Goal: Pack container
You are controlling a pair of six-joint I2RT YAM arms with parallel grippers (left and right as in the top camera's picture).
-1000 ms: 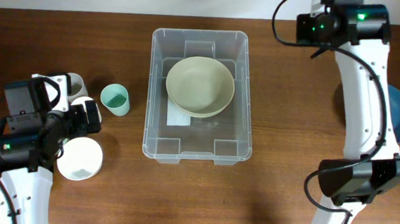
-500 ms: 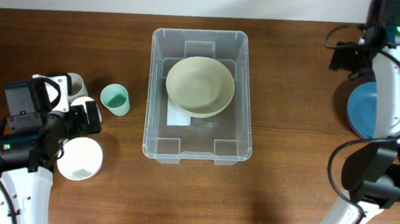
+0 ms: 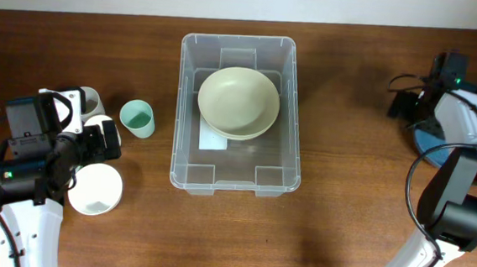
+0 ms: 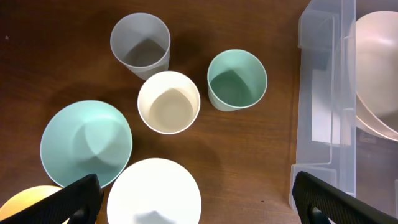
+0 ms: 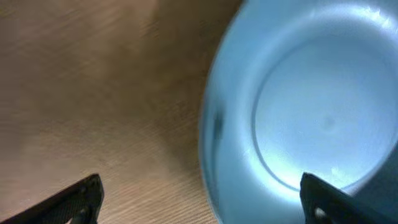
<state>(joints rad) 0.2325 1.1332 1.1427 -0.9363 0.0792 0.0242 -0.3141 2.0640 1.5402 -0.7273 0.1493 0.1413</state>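
The robot's right gripper will next go down onto the blue bowl's rim on the side facing the container, because that rim is already between its open fingers.
The container (image 3: 238, 39), a clear plastic bin, stands mid-table with a pale cream bowl (image 3: 237, 102) inside; its left wall (image 4: 323, 93) shows in the left wrist view. My left gripper (image 3: 95, 144) hovers open over a group of cups and bowls left of the bin, its jaws (image 4: 199, 205) wide apart above a white bowl (image 4: 154, 193). My right gripper (image 3: 417, 108) is low over a blue bowl (image 3: 436, 137) at the right edge. It is open (image 5: 202, 202), with the left rim of the blue bowl (image 5: 311, 112) between its fingertips, untouched.
Left of the bin stand a teal cup (image 4: 237, 79), a cream cup (image 4: 168, 102), a clear grey cup (image 4: 140, 46) and a teal bowl (image 4: 86, 144). A yellow object (image 4: 25, 202) peeks in at the lower left corner.
My right arm swung from the back, right of the bin, further out to the right and dropped over the blue bowl, its jaws opening on the way. The left arm stayed still.
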